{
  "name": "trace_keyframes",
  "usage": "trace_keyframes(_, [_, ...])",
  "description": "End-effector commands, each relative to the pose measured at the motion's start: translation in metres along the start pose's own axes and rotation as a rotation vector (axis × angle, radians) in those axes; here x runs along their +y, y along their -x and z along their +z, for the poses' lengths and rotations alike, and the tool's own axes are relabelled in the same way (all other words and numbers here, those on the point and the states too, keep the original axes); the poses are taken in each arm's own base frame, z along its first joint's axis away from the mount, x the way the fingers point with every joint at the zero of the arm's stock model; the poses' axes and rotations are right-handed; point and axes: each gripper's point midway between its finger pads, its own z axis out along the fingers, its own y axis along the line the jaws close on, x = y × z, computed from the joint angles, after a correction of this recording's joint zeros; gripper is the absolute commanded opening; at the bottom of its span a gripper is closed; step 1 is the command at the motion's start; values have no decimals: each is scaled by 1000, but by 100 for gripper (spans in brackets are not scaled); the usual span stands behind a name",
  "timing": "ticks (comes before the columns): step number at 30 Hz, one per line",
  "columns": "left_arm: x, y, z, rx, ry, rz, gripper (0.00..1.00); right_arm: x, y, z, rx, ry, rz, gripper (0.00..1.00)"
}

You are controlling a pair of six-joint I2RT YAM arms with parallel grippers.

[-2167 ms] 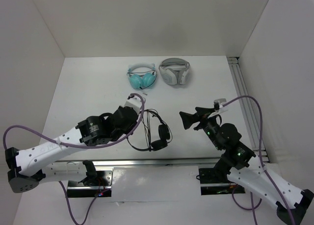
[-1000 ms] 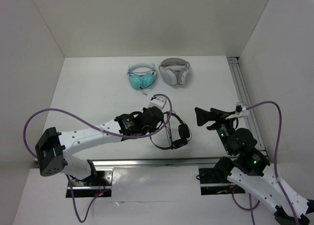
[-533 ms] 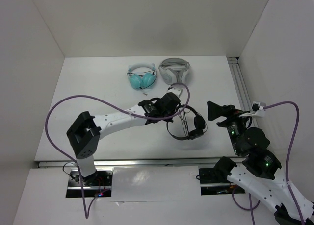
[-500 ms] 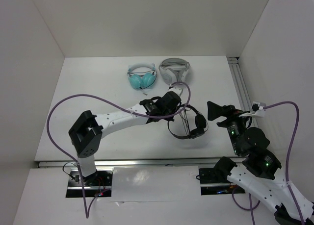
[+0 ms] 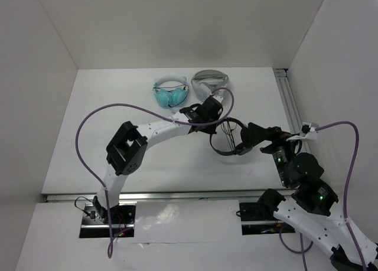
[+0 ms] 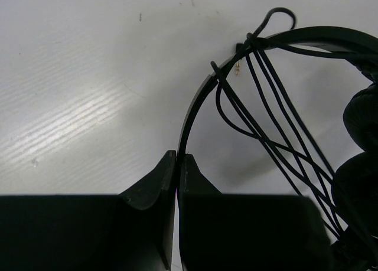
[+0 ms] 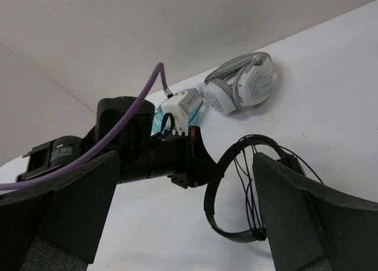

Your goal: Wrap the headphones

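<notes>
My left gripper carries the cable-wound black headphones outward next, lowers them and releases the headband there, since bare tabletop (image 5: pixel 239 112) beside the white-grey headphones lies below and outward.
The black headphones (image 5: pixel 215 144) are right of the table's middle, with the thin cable wound several times across the headband (image 6: pixel 198 103). My left gripper (image 5: pixel 215 128) is shut on the headband, fingertips (image 6: pixel 178 157) pinching it. The earpads (image 6: pixel 361 120) are at the right edge of the left wrist view. My right gripper (image 5: pixel 248 140) is wide open and empty, just right of the earpads. In the right wrist view the headphones (image 7: pixel 227 224) lie between its spread fingers (image 7: pixel 298 209), next to the left gripper (image 7: pixel 201 159).
Teal headphones (image 5: pixel 170 94) and white-grey headphones (image 5: pixel 210 85) lie at the back of the table. The white-grey headphones also show in the right wrist view (image 7: pixel 242 85). A metal rail (image 5: pixel 292 111) runs along the right wall. White walls enclose three sides.
My left arm has carried the black headphones to the right and farther back, stretching out. My right gripper has shifted to the right and now sits beside the earpads, still open.
</notes>
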Motion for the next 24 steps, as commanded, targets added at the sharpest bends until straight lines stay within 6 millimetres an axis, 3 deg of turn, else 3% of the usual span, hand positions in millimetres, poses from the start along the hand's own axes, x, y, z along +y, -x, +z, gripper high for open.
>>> trace_keyframes(1, [-7, 30, 7, -54, -60, -52, 0, 4, 1, 3, 7, 2, -8, 100])
trace_keyframes(2, [-9, 35, 8, -63, -65, -53, 0, 4, 1, 3, 7, 2, -8, 100])
trace_keyframes(3, [6, 36, 19, -55, -40, -70, 0, 4, 1, 3, 7, 2, -8, 100])
trace_keyframes(9, [35, 61, 55, -85, -50, -116, 1, 9, -4, 3, 27, 34, -8, 100])
trace_keyframes(10, [40, 56, 67, -68, -48, -122, 1, 9, -4, 3, 27, 35, -18, 100])
trace_keyframes(11, [35, 65, 69, -81, -70, -121, 2, 11, -6, 2, 34, 46, -18, 100])
trace_keyframes(16, [48, 78, 83, -87, -89, -156, 6, 14, -12, 6, 51, 60, -33, 100])
trace_keyframes(19, [51, 72, 91, -64, -79, -157, 8, 16, -15, 7, 56, 69, -33, 100])
trace_keyframes(23, [55, 50, 97, 2, -62, -179, 22, 14, -18, 7, 54, 70, -31, 100])
trace_keyframes(24, [54, 55, 89, -7, -66, -179, 25, 15, -19, 6, 59, 78, -31, 100])
